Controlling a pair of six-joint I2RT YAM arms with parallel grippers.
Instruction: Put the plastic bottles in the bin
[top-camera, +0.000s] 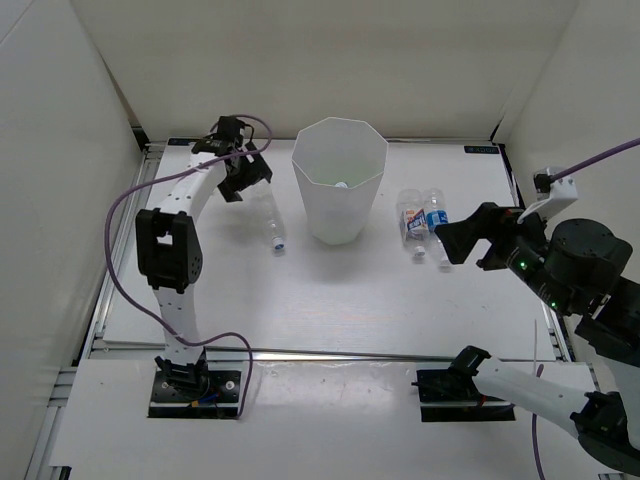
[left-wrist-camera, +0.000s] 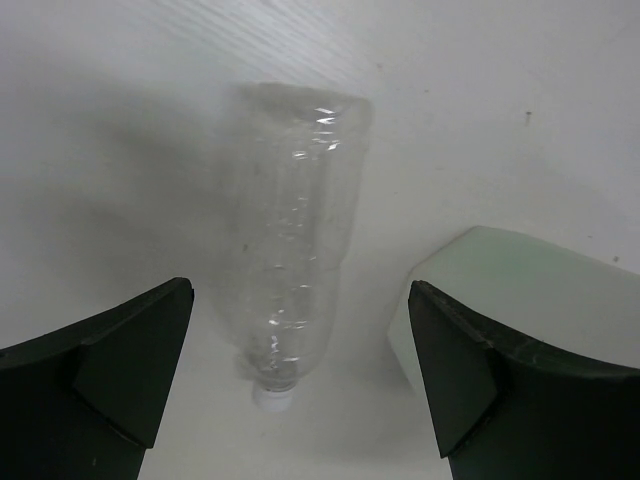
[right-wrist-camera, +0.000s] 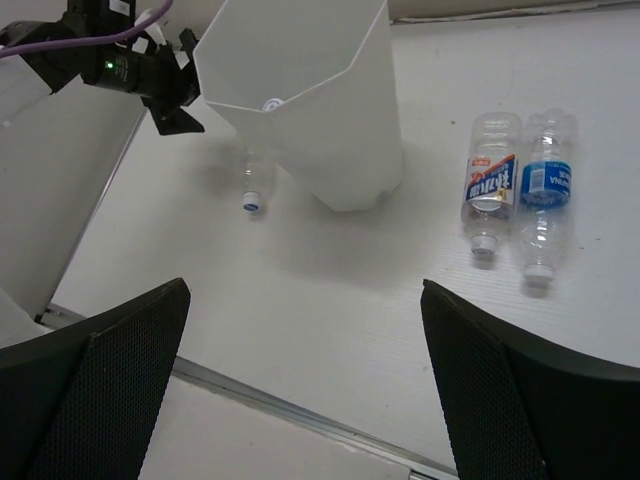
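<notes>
The clear unlabelled bottle still lies below the open fingers, so my left gripper will lower onto its far half next and close across its body.
The tall white faceted bin (top-camera: 340, 190) stands mid-table; a small white cap (top-camera: 341, 184) shows inside it. A clear unlabelled bottle (top-camera: 270, 222) lies left of the bin, its white cap toward me. My left gripper (top-camera: 248, 184) hovers open over that bottle's far end, and the left wrist view shows the bottle (left-wrist-camera: 300, 250) between and below the spread fingers, untouched. Two labelled clear bottles (top-camera: 411, 224) (top-camera: 437, 220) lie side by side right of the bin. My right gripper (top-camera: 452, 243) is open just right of them, holding nothing.
The bin's lower corner (left-wrist-camera: 520, 290) sits close to the left gripper's right finger. White walls enclose the table at the back and sides. A metal rail (right-wrist-camera: 300, 415) runs along the near edge. The left arm's purple cable (top-camera: 125, 260) loops at the left.
</notes>
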